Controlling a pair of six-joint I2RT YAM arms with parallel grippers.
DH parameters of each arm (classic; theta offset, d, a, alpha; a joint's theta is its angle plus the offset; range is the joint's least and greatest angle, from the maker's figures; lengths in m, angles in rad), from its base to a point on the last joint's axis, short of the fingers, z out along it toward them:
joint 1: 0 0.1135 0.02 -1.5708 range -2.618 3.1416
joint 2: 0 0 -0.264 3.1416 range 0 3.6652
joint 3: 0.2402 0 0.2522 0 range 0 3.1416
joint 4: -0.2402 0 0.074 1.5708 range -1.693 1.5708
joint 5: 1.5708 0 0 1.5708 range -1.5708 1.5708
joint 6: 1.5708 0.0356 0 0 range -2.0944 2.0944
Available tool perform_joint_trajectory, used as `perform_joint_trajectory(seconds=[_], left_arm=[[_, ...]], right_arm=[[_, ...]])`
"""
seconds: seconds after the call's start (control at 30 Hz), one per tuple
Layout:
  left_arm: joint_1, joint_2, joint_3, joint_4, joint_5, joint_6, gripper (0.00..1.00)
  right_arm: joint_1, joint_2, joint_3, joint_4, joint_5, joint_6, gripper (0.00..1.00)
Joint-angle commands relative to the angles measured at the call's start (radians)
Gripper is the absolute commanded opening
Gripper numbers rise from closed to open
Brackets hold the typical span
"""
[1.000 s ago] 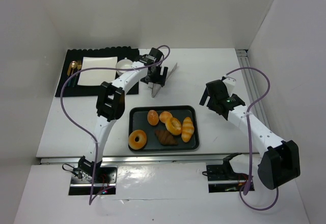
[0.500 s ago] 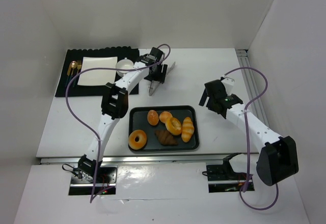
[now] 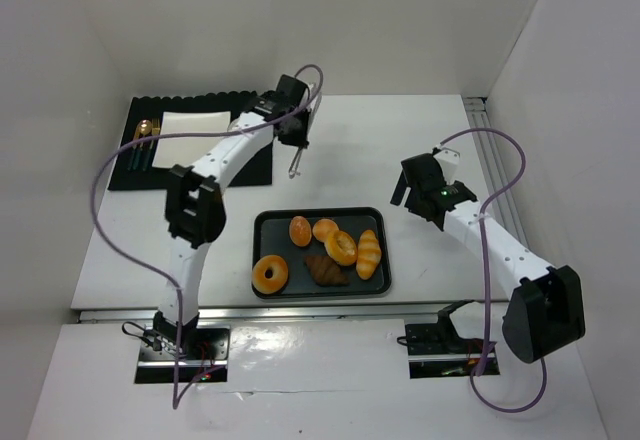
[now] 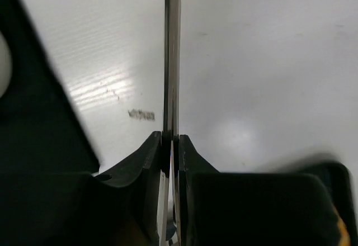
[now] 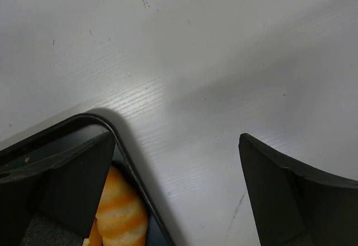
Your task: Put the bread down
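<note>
I will bring my left gripper back over the round buns and let the metal tongs point(image 3: 293, 165) spread open there while still holding them, because their tray is closer to my base than the gripper.
Several breads lie in a black tray point(image 3: 262, 222) at the table's front middle: a ring doughnut point(image 3: 269, 274), a chocolate croissant point(image 3: 325, 269), a striped roll point(image 3: 368, 253) and round buns point(image 3: 341, 247). My left gripper point(image 3: 296, 138) is at the back, shut on metal tongs point(image 3: 293, 165) that lie level, crosswise to its fingers. In the left wrist view the tongs point(image 4: 172, 61) are squeezed flat between the jaws of that gripper point(image 4: 170, 140). My right gripper point(image 3: 413, 192) hovers open, right of the tray. Its wrist view shows the gripper point(image 5: 174, 142) over bare table beside the tray corner point(image 5: 114, 127) and the striped roll point(image 5: 120, 212).
A black placemat point(image 3: 125, 165) at the back left carries a white napkin point(image 3: 190, 125) and gold cutlery point(image 3: 143, 132). A metal rail point(image 3: 492, 135) runs along the table's right edge. White walls close in the back and sides.
My left gripper has shut on the tongs, pressing their arms together, and lifted them straight up. The right arm has hardly moved.
</note>
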Motion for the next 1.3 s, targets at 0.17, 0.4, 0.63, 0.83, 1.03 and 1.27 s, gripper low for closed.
perform_joint_trajectory(seconds=[0.17, 0.4, 0.63, 0.83, 1.03, 1.27], left_arm=[[-0.134, -0.577, -0.409, 0.000, 0.135, 0.037, 0.18], [-0.235, -0.913, -0.664, -0.110, 0.233, -0.113, 0.27], [-0.246, -1.039, -0.706, -0.178, 0.278, -0.210, 0.29], [-0.266, -1.057, -0.748, -0.229, 0.266, -0.230, 0.42], [-0.275, -1.057, -0.758, -0.229, 0.257, -0.239, 0.52], [-0.284, -1.068, -0.802, -0.220, 0.257, -0.288, 0.53]], right_arm=[[0.003, -0.061, 0.023, 0.020, -0.018, 0.002, 0.99], [0.012, -0.081, 0.014, 0.030, -0.037, 0.002, 0.99], [0.012, -0.101, 0.033, 0.020, -0.028, 0.002, 0.99], [0.012, -0.122, 0.013, 0.039, -0.046, 0.002, 0.99], [0.012, -0.122, 0.013, 0.030, -0.046, 0.002, 0.99], [0.012, -0.122, 0.013, 0.030, -0.046, 0.002, 0.99]])
